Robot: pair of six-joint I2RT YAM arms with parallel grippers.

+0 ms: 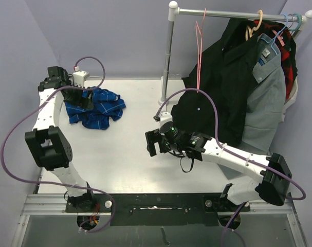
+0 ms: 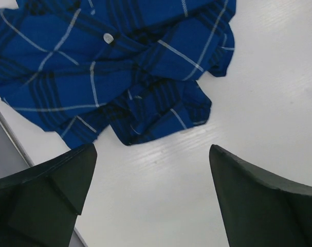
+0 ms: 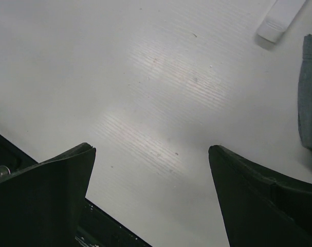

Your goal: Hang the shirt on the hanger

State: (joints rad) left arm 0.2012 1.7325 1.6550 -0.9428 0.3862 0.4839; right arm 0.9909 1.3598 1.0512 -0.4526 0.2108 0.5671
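I will next move my left gripper down and to the right in the top view onto the shirt's bunched fold (image 1: 97, 119) (image 2: 161, 109), because its open fingers still hover short of the shirt.
The royal-blue plaid shirt (image 1: 102, 110) lies crumpled on the white table at the back left. In the left wrist view the shirt (image 2: 109, 67) fills the upper left, a white button showing. My left gripper (image 1: 85, 100) hovers at the shirt's left edge. Its jaws (image 2: 153, 149) stand apart over bare table just short of the cloth, with nothing between them. The thin pink hanger (image 1: 200, 51) hangs from the rail at the back, left of the dark clothes. My right gripper (image 1: 151, 143) is open over mid-table, and the right wrist view (image 3: 151, 149) shows only bare table between the fingers.
A clothes rack with a metal pole (image 1: 167, 51) stands at the back right. It carries a black jacket (image 1: 222, 87), a grey collared shirt (image 1: 266, 98) and a red-black plaid garment (image 1: 288, 56). The rack's white foot (image 3: 279, 18) shows in the right wrist view.
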